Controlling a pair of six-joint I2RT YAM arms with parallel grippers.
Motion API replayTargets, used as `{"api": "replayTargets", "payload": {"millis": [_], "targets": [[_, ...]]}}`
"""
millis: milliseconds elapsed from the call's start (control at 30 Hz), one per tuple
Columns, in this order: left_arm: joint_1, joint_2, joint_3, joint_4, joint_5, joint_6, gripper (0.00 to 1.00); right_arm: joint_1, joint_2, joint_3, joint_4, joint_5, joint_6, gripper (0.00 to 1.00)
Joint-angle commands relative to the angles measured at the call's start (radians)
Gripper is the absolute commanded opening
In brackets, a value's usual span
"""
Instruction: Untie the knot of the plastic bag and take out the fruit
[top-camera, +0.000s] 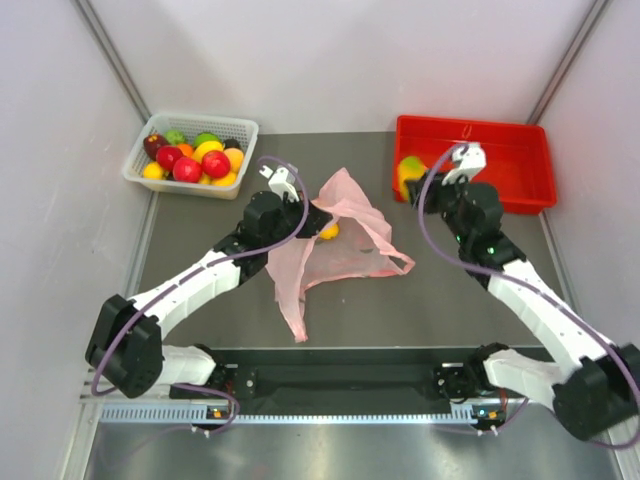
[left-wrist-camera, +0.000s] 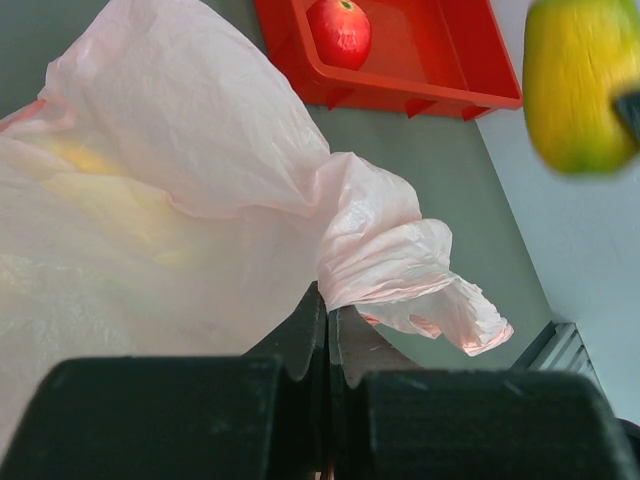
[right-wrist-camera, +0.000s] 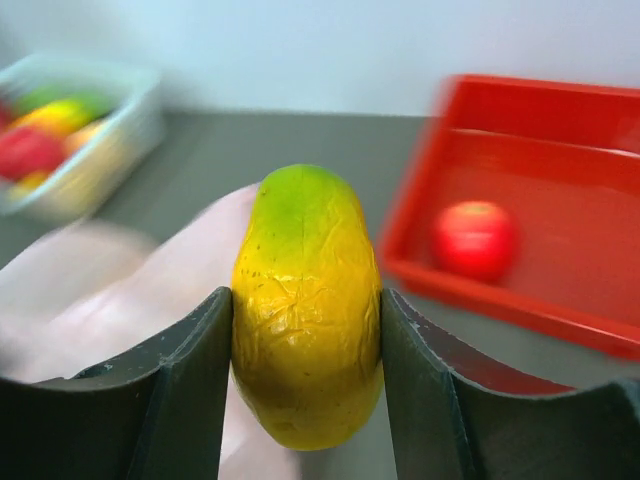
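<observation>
The mango needs to go down onto the tray's bottom beside the red apple (right-wrist-camera: 475, 240), so the robot's right gripper will first swing past the red apple and tilt downward.
The pink plastic bag (top-camera: 345, 250) lies crumpled mid-table. My left gripper (top-camera: 318, 222) is shut on its film, and in the left wrist view the jaws (left-wrist-camera: 328, 310) pinch a fold below a twisted loose strip (left-wrist-camera: 400, 260). No knot shows in any view. A yellow fruit (top-camera: 329, 232) rests inside the bag, seen faintly through the film (left-wrist-camera: 110, 195). My right gripper (right-wrist-camera: 305, 295) is shut on the yellow-green mango (right-wrist-camera: 305, 310), holding it above the left edge of the red tray (top-camera: 520, 150). A red apple (right-wrist-camera: 475, 240) lies in that tray.
A white basket (top-camera: 135, 170) with several red, yellow and green fruits stands at the back left. The red tray (left-wrist-camera: 400, 95) sits at the back right. Grey walls close in the table on three sides.
</observation>
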Motion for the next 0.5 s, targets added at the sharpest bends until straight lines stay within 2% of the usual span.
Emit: {"api": "replayTargets", "payload": {"millis": [0, 100, 233, 333, 467], "targets": [[0.001, -0.03, -0.01, 0.051, 0.008, 0.006, 0.0, -0.109, 0.163, 0.108, 0.079, 0.443, 0.078, 0.0], [0.003, -0.032, -0.016, 0.051, 0.017, 0.005, 0.0, -0.211, 0.341, 0.228, 0.03, 0.523, 0.139, 0.0], [0.003, -0.038, -0.019, 0.048, 0.02, 0.005, 0.0, -0.355, 0.555, 0.389, -0.026, 0.469, 0.229, 0.0], [0.001, -0.047, -0.018, 0.039, 0.017, 0.006, 0.0, -0.395, 0.71, 0.504, -0.044, 0.444, 0.232, 0.0], [0.001, -0.053, -0.016, 0.028, 0.016, 0.014, 0.0, -0.419, 0.903, 0.723, -0.192, 0.318, 0.192, 0.0]]}}
